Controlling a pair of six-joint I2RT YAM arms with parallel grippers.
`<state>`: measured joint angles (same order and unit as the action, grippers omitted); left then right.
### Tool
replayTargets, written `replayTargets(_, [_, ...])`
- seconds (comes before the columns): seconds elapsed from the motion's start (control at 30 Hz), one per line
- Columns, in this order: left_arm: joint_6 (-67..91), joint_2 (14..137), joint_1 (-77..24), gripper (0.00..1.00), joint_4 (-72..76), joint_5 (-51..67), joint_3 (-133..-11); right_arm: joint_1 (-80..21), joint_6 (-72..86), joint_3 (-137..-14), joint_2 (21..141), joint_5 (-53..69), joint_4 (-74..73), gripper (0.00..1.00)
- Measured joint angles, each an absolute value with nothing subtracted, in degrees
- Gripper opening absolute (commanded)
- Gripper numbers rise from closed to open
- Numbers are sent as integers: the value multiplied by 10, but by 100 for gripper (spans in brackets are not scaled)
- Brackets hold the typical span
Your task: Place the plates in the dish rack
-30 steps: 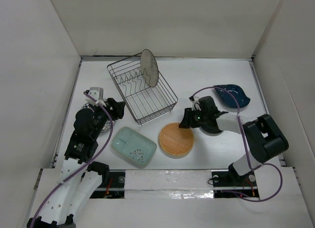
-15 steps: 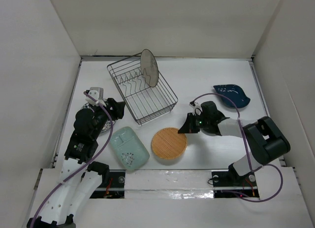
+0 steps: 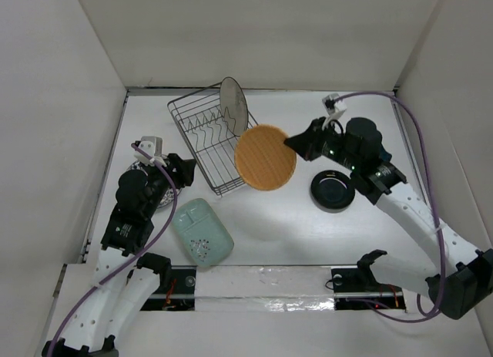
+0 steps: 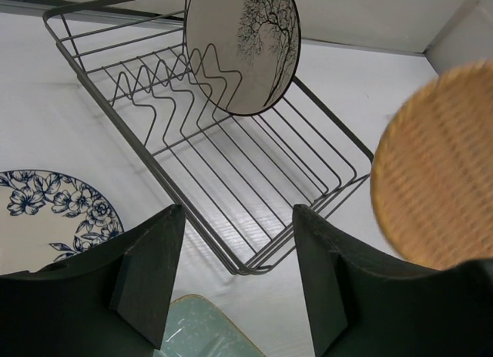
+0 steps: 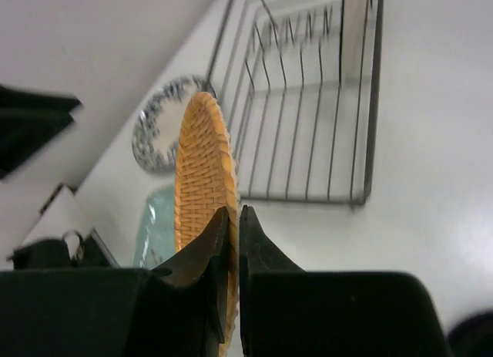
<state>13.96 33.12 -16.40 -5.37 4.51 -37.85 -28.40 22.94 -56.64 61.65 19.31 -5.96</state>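
Note:
The slot beside the beige tree-patterned plate (image 3: 233, 106) is empty. My right gripper should swing outward over it, lower the orange wood-look plate (image 3: 265, 156) in and let it go.
My right gripper (image 3: 293, 144) (image 5: 233, 212) is shut on the rim of the orange wood-look plate (image 3: 265, 156) (image 5: 199, 172). It holds the plate tilted, its broad face up, in the air beside the near right corner of the grey wire dish rack (image 3: 202, 168) (image 5: 375, 102). The plate also shows in the left wrist view (image 4: 435, 172). The beige plate (image 3: 233, 106) (image 4: 245, 45) with a black tree stands upright in the rack (image 4: 154, 166). My left gripper (image 3: 181, 172) (image 4: 236, 214) is open and empty, left of the rack. The dark-blue leaf plate is hidden.
The mint speckled plate (image 3: 202, 232) (image 5: 154, 222) lies near the front edge. The black plate (image 3: 333, 190) lies flat right of centre. The white-and-blue floral plate (image 4: 46, 218) (image 5: 158, 122) lies by the left arm. White walls enclose the table.
My right gripper has lifted the orange plate off the table and carried it up and back toward the rack. The black plate now lies uncovered. The mint plate turned. The left arm has not moved.

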Motion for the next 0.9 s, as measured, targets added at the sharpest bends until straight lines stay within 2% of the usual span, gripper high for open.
replayTargets(0.07, [140, 327, -164, 47, -54, 45, -378, -303, 217, -634, 646, 157, -51, 0])
replayTargets(0.17, [140, 321, -164, 29, -54, 43, -378, -330, 187, -743, 729, 86, -38, 0])
replayTargets(0.2, [140, 318, -164, 7, -54, 42, -378, -336, 177, -771, 756, 64, -34, 0])
replayTargets(0.23, [143, 316, -164, 0, -54, 41, -378, -346, 166, -806, 791, 38, -35, 0])
replayTargets(0.43, [140, 310, -164, 2, -54, 36, -378, -388, 73, -1004, 996, -119, -46, 0])
replayTargets(0.53, [142, 310, -164, 16, -54, 29, -378, -402, 28, -1102, 1091, -188, -58, 0])
replayTargets(0.73, [142, 310, -164, 27, -54, 25, -378, -421, -44, -1241, 1228, -288, -81, 0])
replayTargets(0.9, [142, 314, -164, 35, -54, 25, -378, -428, -71, -1280, 1287, -327, -86, 0])
